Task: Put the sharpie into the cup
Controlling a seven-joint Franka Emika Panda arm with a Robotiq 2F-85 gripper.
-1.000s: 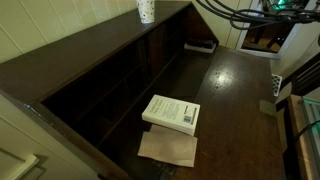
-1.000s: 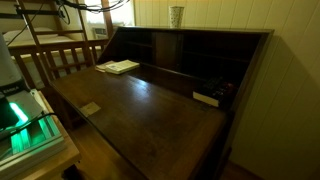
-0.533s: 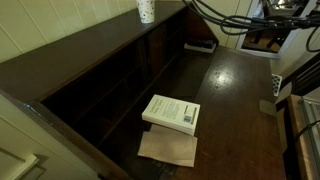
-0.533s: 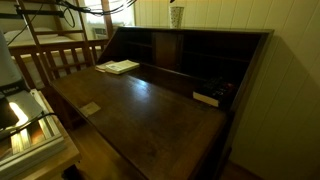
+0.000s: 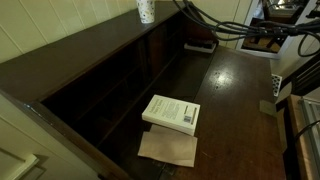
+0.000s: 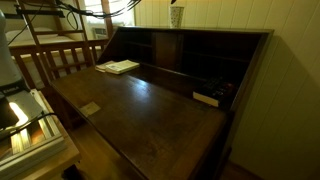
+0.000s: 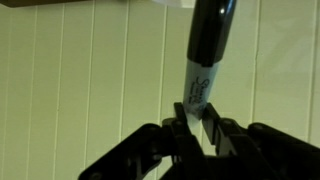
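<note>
The cup's opening point(image 6: 177, 8) point(image 7: 177, 3) is below my gripper and the sharpie's black cap points down. My gripper should next go down until the cap is inside the cup, then let go.
In the wrist view my gripper point(image 7: 198, 122) is shut on the sharpie point(image 7: 203, 60). The sharpie has a grey labelled body and a black cap, and it stands out from the jaws in front of a pale panelled wall. The white speckled cup point(image 5: 146, 10) stands on the top ledge of the dark wooden desk; it also shows in the exterior view from the desk's open side point(image 6: 176, 15). The gripper itself is out of frame in both exterior views; only the arm's cables point(image 5: 215, 25) reach in near the cup.
A white book point(image 5: 171, 112) lies on a brown sheet point(image 5: 168, 148) on the desk's writing surface point(image 5: 235, 100). A small dark book point(image 6: 206, 98) sits by the cubbyholes. Wooden rails point(image 6: 55, 60) stand beside the desk.
The arm's cables have swung left across the top of the exterior view, closer to the cup. The cup and both books have not moved.
</note>
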